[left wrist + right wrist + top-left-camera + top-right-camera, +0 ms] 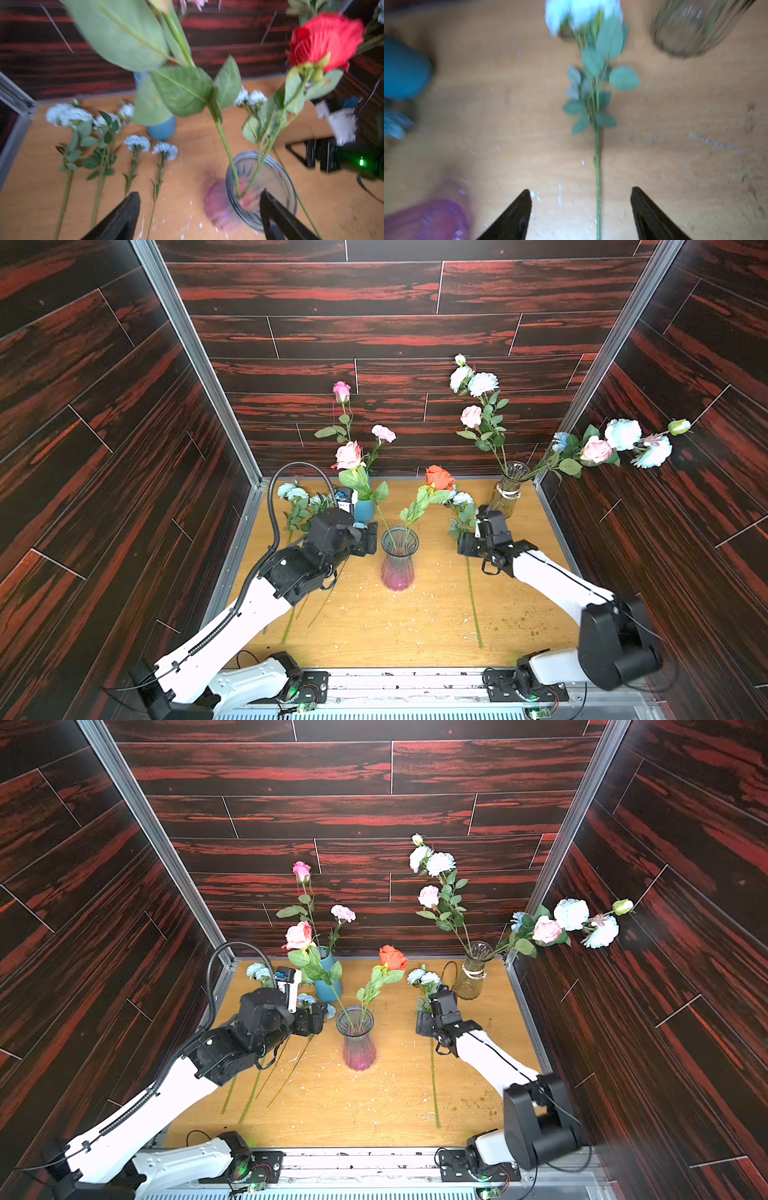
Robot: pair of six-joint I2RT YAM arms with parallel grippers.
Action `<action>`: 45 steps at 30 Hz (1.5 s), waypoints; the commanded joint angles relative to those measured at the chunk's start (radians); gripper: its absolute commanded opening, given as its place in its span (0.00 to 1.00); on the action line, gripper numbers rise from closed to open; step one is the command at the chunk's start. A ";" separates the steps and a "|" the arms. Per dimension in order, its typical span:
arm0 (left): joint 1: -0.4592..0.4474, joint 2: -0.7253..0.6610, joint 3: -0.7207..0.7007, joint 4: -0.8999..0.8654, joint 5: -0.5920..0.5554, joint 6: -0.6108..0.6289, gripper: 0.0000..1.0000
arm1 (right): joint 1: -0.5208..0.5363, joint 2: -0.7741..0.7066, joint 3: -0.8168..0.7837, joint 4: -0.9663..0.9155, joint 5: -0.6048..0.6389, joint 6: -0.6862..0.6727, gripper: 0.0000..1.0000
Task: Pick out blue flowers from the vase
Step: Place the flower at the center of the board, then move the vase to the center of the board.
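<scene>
I need to tilt my left gripper downward and move it over to the vase rim's nearest side (384, 539) (227, 182), because that thin glass edge fits between the gripper's open fingers.
The vase (399, 558) of purple and blue glass stands mid-table and holds a red rose (439, 477) and a pink rose (348, 455). Several blue flowers (68, 115) lie flat on the wood at the left, partly hidden under my left arm in both top views. Another blue flower (462, 498) lies right of the vase. Its stem (597, 166) runs on the table between the fingers of my right gripper (581, 189), which is open and holds nothing. My left gripper (200, 193) hangs open just left of the vase rim (259, 187), empty.
A teal vase (365, 508) with pink flowers stands at the back left. A clear glass vase (509, 489) at the back right holds pale blue-white blooms (623, 433) and pink roses leaning over the right wall. Dark wood walls close three sides.
</scene>
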 commanded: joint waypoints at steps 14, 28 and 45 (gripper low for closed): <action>0.083 0.370 0.337 -0.363 0.307 -0.122 0.85 | 0.026 -0.098 -0.246 0.349 0.068 -0.036 0.79; 0.109 0.598 0.560 -0.551 0.389 -0.062 0.51 | 0.026 -0.128 -0.274 0.372 0.065 -0.032 0.77; 0.110 0.544 0.421 -0.501 0.461 -0.045 0.28 | 0.026 -0.119 -0.267 0.365 0.060 -0.033 0.75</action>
